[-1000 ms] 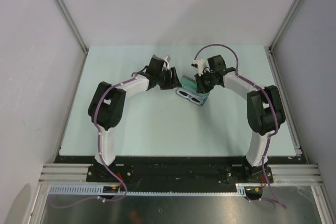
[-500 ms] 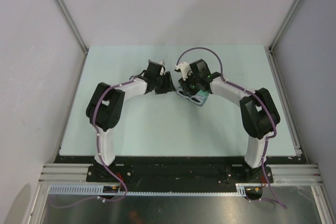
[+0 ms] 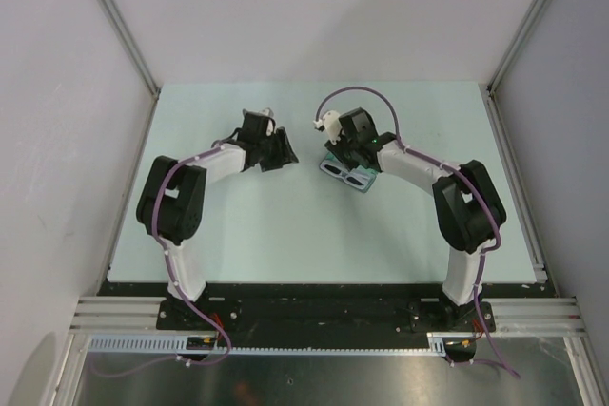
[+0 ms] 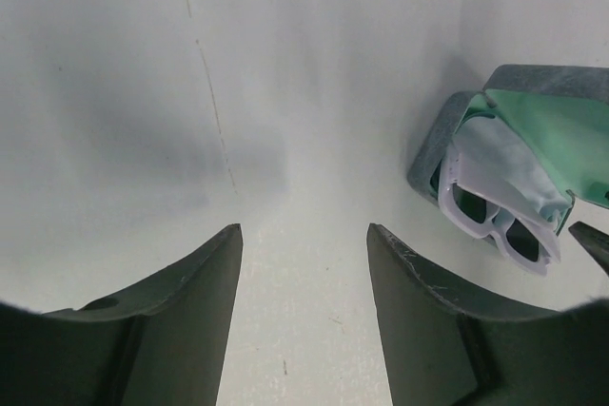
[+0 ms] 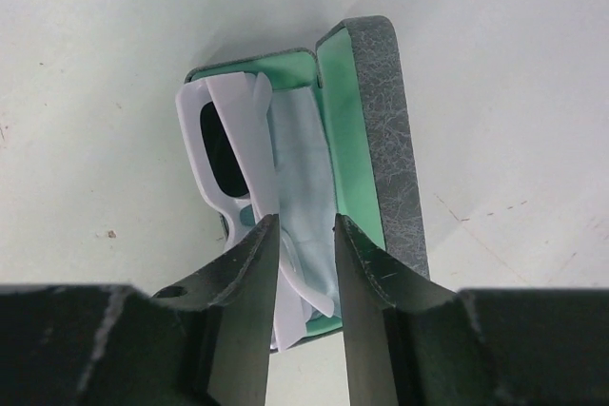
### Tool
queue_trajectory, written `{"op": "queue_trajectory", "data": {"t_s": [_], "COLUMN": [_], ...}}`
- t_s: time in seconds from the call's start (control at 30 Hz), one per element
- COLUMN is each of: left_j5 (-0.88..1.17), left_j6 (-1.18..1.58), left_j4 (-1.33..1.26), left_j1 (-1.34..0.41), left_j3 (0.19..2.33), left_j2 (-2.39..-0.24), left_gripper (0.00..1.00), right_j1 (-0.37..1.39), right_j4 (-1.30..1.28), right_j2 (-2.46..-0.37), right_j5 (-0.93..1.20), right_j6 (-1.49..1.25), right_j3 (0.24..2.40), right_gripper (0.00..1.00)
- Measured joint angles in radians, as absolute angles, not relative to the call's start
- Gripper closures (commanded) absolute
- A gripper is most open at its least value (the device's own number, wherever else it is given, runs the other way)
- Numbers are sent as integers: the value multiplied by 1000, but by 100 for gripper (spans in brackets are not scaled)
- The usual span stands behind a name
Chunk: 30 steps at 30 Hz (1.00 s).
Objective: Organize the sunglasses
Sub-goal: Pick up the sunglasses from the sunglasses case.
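The gap between the fingers is mostly beside the thin white arm [image 5: 297,271], so the robot's right gripper should next go down from over the cloth until its fingers are on both sides of that arm.
The sunglasses [image 5: 204,164] have a chunky white frame and dark lenses. They lie folded in an open grey felt case [image 5: 385,130] with a green lining, on top of a pale blue cloth [image 5: 306,164]. In the top view the sunglasses [image 3: 343,173] and case [image 3: 369,179] sit mid-table. My right gripper [image 5: 304,235] hovers just over the case, open, with the cloth and one white arm showing in the gap between its fingers. My left gripper [image 4: 304,235] is open and empty over bare table, left of the sunglasses [image 4: 495,223] and the case [image 4: 552,83]. The two grippers, left [image 3: 283,151] and right [image 3: 344,157], stand apart.
The pale green table [image 3: 285,225] is bounded by white walls with metal posts at the back corners [image 3: 147,87]. The case lid [image 5: 376,73] stands raised on the back side of the case.
The left arm has swung left, away from the case. The right gripper has moved left over the case and its jaws have widened.
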<state>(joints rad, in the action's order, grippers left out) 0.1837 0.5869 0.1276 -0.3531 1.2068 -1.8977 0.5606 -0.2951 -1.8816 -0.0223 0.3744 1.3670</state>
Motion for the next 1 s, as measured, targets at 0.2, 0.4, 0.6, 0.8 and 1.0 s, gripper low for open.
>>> {"op": "queue_trajectory", "data": {"t_s": [0.2, 0.4, 0.6, 0.8, 1.0], "left_j5": [188, 195, 199, 212, 214], "left_j6": [587, 587, 587, 587, 587], "left_j4": [129, 128, 129, 129, 129], "left_j1": [-343, -337, -331, -326, -321], "left_j3": [1190, 1180, 1173, 1172, 1172], "left_j2": [-1897, -1895, -1890, -1890, -1890], "left_gripper": [39, 39, 39, 39, 39], "right_j1": [582, 609, 625, 627, 627], "right_j4": [-297, -321, -332, -331, -329], "right_j2": [-1882, -1887, -1910, -1938, -1966], "right_j5": [-46, -54, -89, -135, -170], "right_j6": [402, 414, 423, 426, 431], "right_j3": [1367, 1367, 1367, 1367, 1366], "right_gripper": [65, 62, 62, 62, 64]}}
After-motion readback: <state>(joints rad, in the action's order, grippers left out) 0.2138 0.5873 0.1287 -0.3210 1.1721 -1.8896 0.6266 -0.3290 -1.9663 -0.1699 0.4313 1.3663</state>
